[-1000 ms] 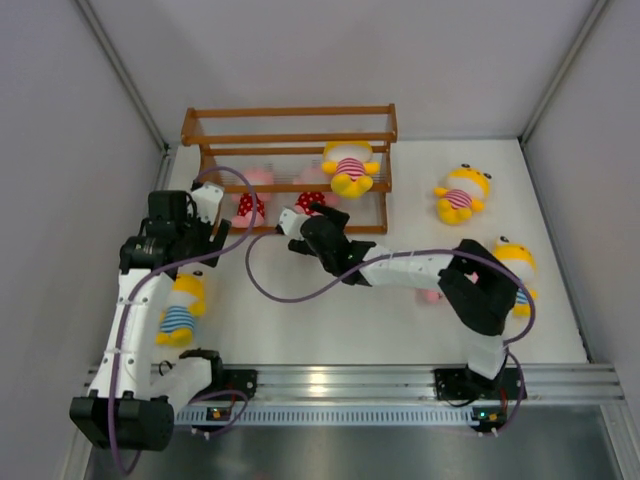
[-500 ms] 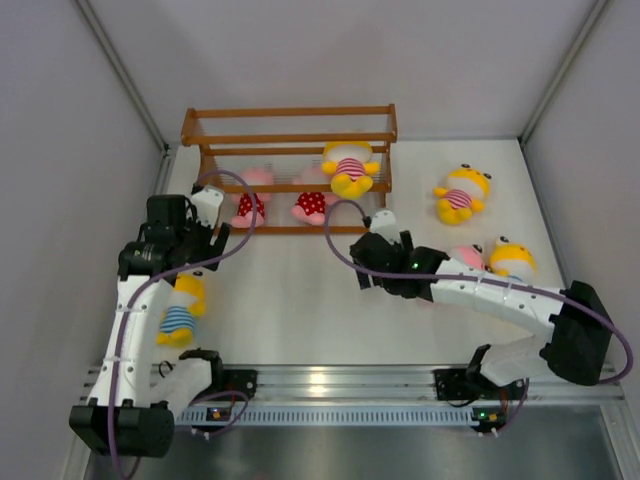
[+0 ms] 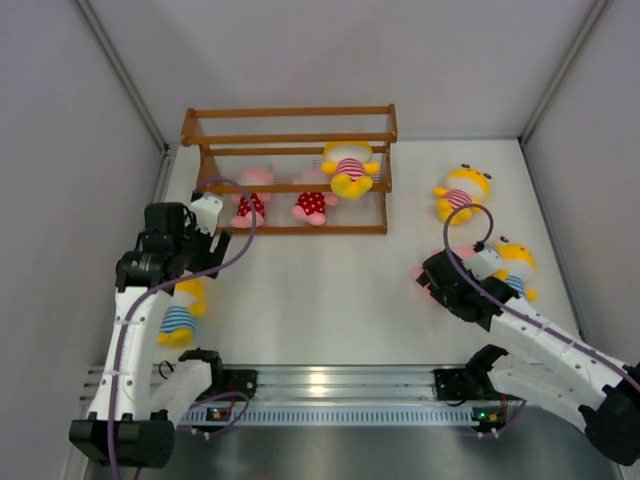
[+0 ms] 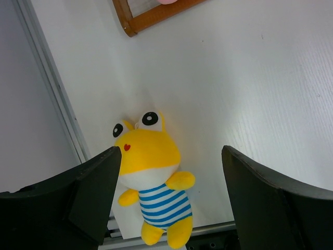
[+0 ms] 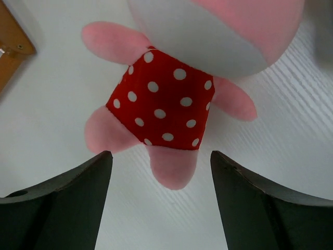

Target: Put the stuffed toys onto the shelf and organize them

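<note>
I will lower my right gripper a little and close it on the pink toy's leg (image 5: 174, 167), just below, between its open fingers.
The brown wooden shelf (image 3: 290, 140) stands at the back left. It holds two pink toys in red dotted outfits (image 3: 250, 203) (image 3: 312, 203) and a yellow pink-striped toy (image 3: 348, 168). My left gripper (image 3: 195, 245) is open and empty, above a yellow blue-striped toy (image 4: 153, 177) lying by the left table edge (image 3: 180, 312). My right gripper (image 3: 432, 275) is open and empty, just over a pink toy in a red dotted outfit (image 5: 166, 99), whose leg lies between the fingers. Another yellow blue-striped toy (image 3: 515, 262) lies beside it. A yellow pink-striped toy (image 3: 460, 193) lies further back on the right.
White walls close in the table on the left, back and right. A metal rail (image 3: 340, 380) runs along the near edge, with both arm bases on it. A corner of the shelf frame shows in the left wrist view (image 4: 151, 15).
My right arm has swung from the shelf front to the right and now hovers over the pink toy on the right. My left gripper has moved slightly down and left.
</note>
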### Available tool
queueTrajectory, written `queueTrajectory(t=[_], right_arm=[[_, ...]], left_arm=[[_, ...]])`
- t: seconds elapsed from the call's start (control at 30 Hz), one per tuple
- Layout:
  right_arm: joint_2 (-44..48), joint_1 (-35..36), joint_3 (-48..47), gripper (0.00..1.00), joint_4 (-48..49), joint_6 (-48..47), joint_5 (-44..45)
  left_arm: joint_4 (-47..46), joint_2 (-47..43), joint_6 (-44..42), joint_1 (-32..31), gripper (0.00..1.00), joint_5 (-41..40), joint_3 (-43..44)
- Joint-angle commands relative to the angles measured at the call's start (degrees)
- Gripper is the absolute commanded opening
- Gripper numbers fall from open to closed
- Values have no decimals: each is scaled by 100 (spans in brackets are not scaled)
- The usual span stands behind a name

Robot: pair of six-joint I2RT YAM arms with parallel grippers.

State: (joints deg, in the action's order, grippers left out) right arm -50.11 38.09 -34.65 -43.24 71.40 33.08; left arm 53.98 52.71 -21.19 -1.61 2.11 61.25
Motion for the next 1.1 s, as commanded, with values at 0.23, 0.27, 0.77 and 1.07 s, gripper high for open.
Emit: queueTrajectory(t=[0.23, 0.27, 0.77, 1.07], right_arm=[[-298, -389, 775, 63, 1098, 1641, -284], [-289, -451, 828, 57, 1168, 1641, -285], [-1325, 84, -935, 0, 2383, -4403, -2516], [-2767, 314, -2255, 0, 2179, -5971, -2615]], left_arm=[[8, -103, -113, 29, 84, 44, -43], [8, -94, -122, 29, 84, 44, -52], [8, -41, -184, 29, 84, -26, 9], [34, -33, -210, 29, 84, -70, 27]])
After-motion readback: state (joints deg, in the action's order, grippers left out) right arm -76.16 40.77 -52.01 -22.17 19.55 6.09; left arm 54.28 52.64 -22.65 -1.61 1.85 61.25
